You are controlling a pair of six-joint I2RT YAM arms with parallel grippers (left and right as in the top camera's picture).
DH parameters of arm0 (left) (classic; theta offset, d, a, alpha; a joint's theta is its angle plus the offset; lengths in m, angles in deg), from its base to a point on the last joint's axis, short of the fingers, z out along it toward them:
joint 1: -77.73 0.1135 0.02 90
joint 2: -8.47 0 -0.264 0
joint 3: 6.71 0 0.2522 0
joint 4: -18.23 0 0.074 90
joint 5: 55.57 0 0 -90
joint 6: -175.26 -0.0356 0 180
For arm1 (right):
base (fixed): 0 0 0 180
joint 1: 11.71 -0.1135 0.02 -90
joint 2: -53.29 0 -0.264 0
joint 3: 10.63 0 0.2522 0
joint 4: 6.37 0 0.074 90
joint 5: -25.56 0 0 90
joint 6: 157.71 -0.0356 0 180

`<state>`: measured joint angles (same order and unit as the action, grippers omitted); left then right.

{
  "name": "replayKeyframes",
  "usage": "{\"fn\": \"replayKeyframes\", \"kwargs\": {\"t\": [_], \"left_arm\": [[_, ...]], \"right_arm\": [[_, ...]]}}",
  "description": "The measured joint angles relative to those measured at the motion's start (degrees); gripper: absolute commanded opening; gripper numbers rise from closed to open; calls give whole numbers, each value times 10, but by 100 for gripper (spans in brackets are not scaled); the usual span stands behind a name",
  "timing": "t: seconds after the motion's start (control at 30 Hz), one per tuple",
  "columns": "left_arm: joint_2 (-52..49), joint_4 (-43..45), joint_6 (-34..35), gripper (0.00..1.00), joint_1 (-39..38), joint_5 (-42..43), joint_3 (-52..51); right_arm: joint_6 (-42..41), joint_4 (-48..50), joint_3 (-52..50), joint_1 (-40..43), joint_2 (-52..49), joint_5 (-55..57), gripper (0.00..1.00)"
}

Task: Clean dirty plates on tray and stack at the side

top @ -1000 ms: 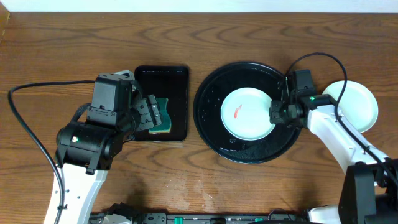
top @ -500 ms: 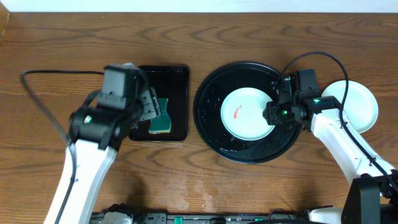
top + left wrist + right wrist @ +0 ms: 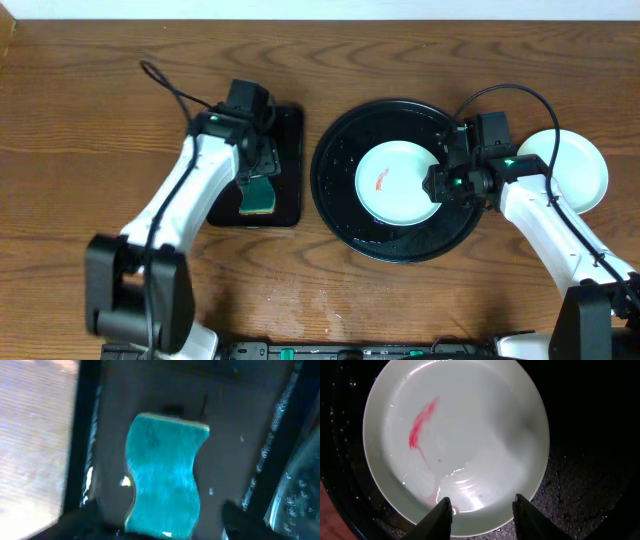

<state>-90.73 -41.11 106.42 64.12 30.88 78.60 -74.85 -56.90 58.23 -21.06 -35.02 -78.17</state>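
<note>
The plate's rim farthest from the sponge (image 3: 546, 467) is below my right gripper's fingers. My right gripper should move down onto it next, toward the right in its wrist view.
A pale mint-green plate (image 3: 397, 182) with a red smear lies in the round black tray (image 3: 335, 205). My right gripper (image 3: 441, 186) stands open at that plate's right edge. In the right wrist view its fingertips (image 3: 443, 512) sit over the near rim of the plate (image 3: 455, 435), which is wet and streaked with red. Another pale plate (image 3: 580, 172) rests on the table to the right, partly behind the right arm. Over the green sponge (image 3: 258, 196), my left gripper (image 3: 262, 165) is open. Its dark fingers (image 3: 87, 520) stand on either side of the sponge (image 3: 165, 470), with a gap on each side.
The sponge lies in a small rectangular black tray (image 3: 290, 135), wet inside, just left of the round tray. The round tray's floor (image 3: 590, 460) is speckled with water. A black cable (image 3: 175, 85) loops over the table behind the left arm.
My left arm has swung from the small tray's left side to reach over it, and its gripper now straddles the sponge with narrower jaws. The right gripper and the plate have barely moved.
</note>
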Motion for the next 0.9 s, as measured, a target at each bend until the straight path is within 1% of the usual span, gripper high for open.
{"fn": "replayKeyframes", "kwargs": {"t": [0.03,0.07,0.23,0.3,0.33,0.4,0.43,0.73,0.9], "left_arm": [[-10,5,3,50,0,0,0],[-26,15,1,50,1,-2,0],[-101,50,-2,50,9,-8,0],[-116,56,-2,50,12,-6,2],[-119,56,-2,44,13,-6,4],[-123,56,1,15,13,-4,6],[-125,57,0,8,13,-2,6],[-118,53,-5,7,13,3,9],[-72,35,-5,7,14,6,5]], "right_arm": [[0,-1,0,0,0,0,38],[0,-1,0,0,0,0,38],[0,-3,0,0,0,0,38],[0,-3,0,0,0,0,38],[0,-3,0,0,0,0,37],[0,-3,0,0,0,0,36],[0,-3,0,0,0,0,36],[0,-3,0,0,0,0,34],[0,-3,0,0,0,0,34]]}}
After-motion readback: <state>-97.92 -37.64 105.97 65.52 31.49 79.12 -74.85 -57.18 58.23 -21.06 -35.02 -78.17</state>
